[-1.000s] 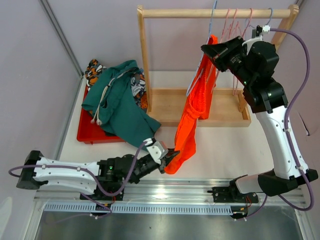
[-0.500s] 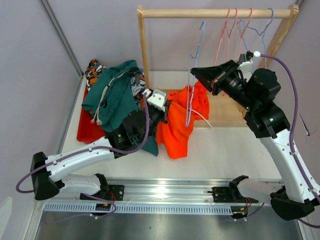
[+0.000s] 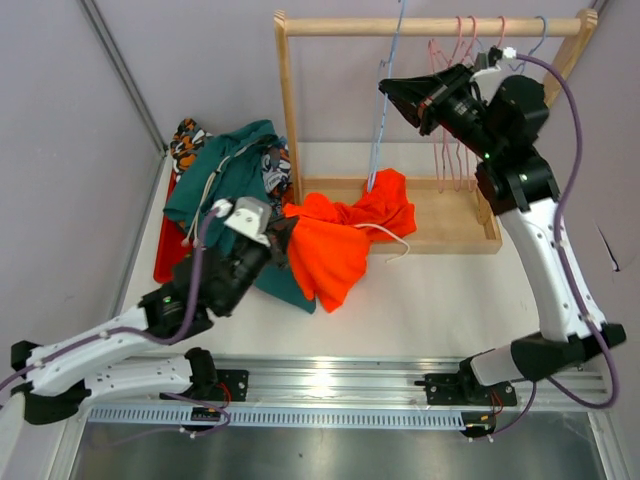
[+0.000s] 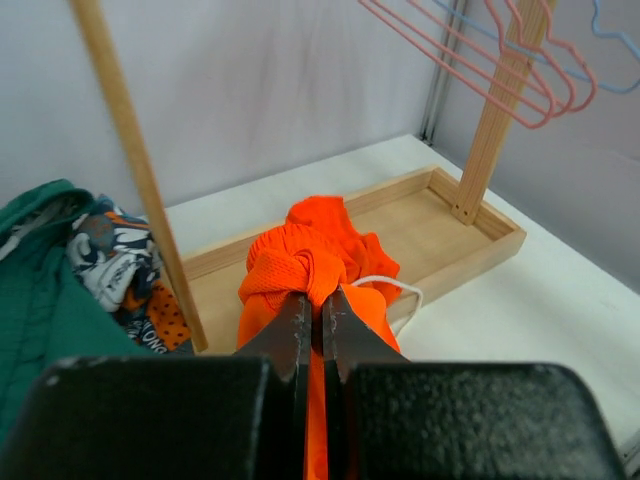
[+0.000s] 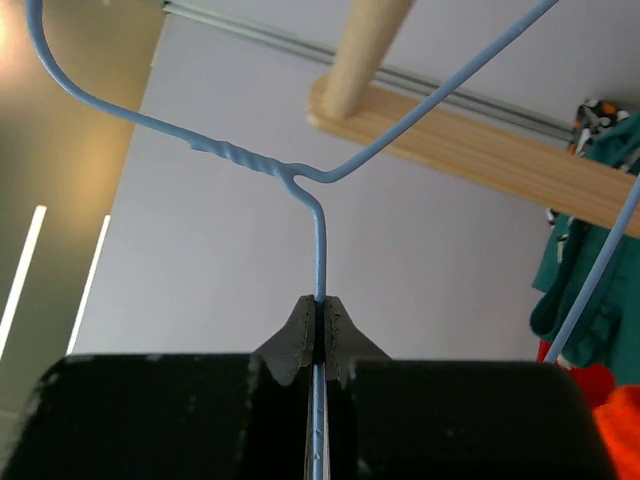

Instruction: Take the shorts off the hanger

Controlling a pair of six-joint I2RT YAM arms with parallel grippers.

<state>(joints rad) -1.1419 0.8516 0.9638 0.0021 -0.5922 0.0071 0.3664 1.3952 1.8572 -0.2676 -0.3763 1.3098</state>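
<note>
The hanger's wire is bare and the shorts lie below, so my right gripper should next lower the blue hanger's top [image 3: 399, 20] [image 5: 120, 112] onto the rack's bar and open.
The bright orange shorts [image 3: 345, 235] lie crumpled across the front edge of the wooden rack base [image 3: 455, 225] and the table, white drawstring [image 3: 388, 232] trailing right. My left gripper [image 3: 284, 232] is shut on their left end; in the left wrist view the fingertips [image 4: 312, 296] pinch a fold of the orange shorts [image 4: 315, 250]. My right gripper [image 3: 386, 92] is shut on a bare blue wire hanger [image 3: 378, 130] held up by the rail [image 3: 430, 27]. The hanger [image 5: 318, 245] runs between that gripper's [image 5: 318, 302] jaws. Its lower end hangs just above the shorts.
A red tray [image 3: 172, 268] at the left holds the dark teal shorts [image 3: 235, 205] and printed pairs [image 3: 186, 135]. Pink hangers [image 3: 450, 60] and another blue one hang at the rail's right end. The rack's left post [image 3: 288, 110] stands beside the pile.
The orange shorts have come off the blue hanger and been pulled left and down by my left gripper. My right gripper has raised the bare hanger toward the rail.
</note>
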